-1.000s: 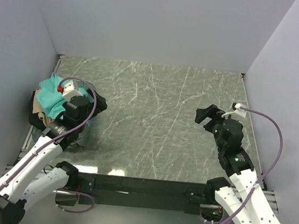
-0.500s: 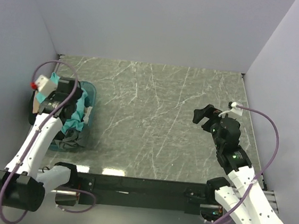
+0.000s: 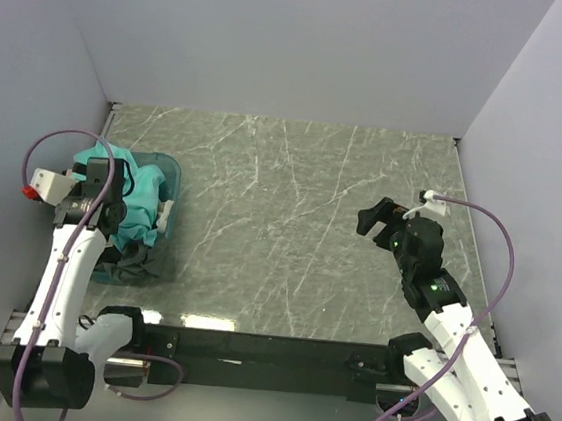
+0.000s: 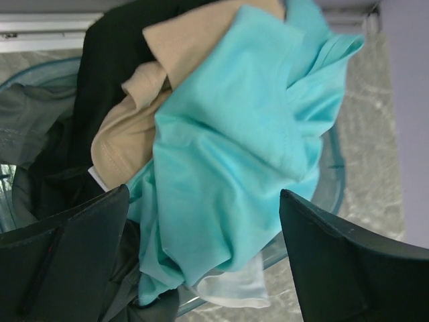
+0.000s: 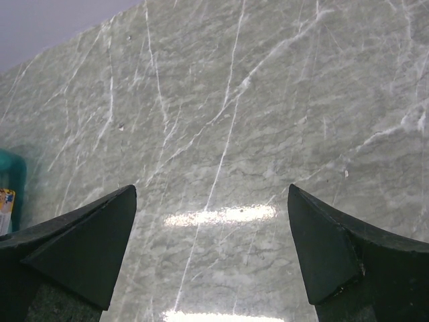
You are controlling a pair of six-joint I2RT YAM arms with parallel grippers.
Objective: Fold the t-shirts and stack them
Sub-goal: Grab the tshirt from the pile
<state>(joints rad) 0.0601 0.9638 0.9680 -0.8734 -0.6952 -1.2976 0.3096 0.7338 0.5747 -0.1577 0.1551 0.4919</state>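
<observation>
I will next move my left gripper a little to the right in the top view and down onto the folds (image 3: 139, 202) (image 4: 210, 202) of the teal shirt on top.
A heap of t-shirts fills a translucent bluish tub (image 3: 169, 174) at the table's left edge. The teal shirt (image 3: 132, 195) lies on top; in the left wrist view the teal shirt (image 4: 234, 154) covers a tan shirt (image 4: 134, 127) and dark grey or black shirts (image 4: 107, 60). My left gripper (image 3: 94, 216) hangs over the heap, jaws wide open and empty, in the left wrist view (image 4: 204, 255) with the teal cloth between its fingers (image 4: 67, 255). My right gripper (image 3: 373, 218) is open and empty above bare table on the right, also in the right wrist view (image 5: 211, 261).
The table is grey-green marble (image 3: 291, 212) with pale walls on three sides. The tub's rim (image 4: 332, 174) shows at the right in the left wrist view. A strip of the tub (image 5: 10, 188) shows at the left edge of the right wrist view.
My left arm has swung back and left over the tub, its wrist now at the heap's left side. The teal shirt has stayed where it was in the tub. My right gripper has edged slightly left.
</observation>
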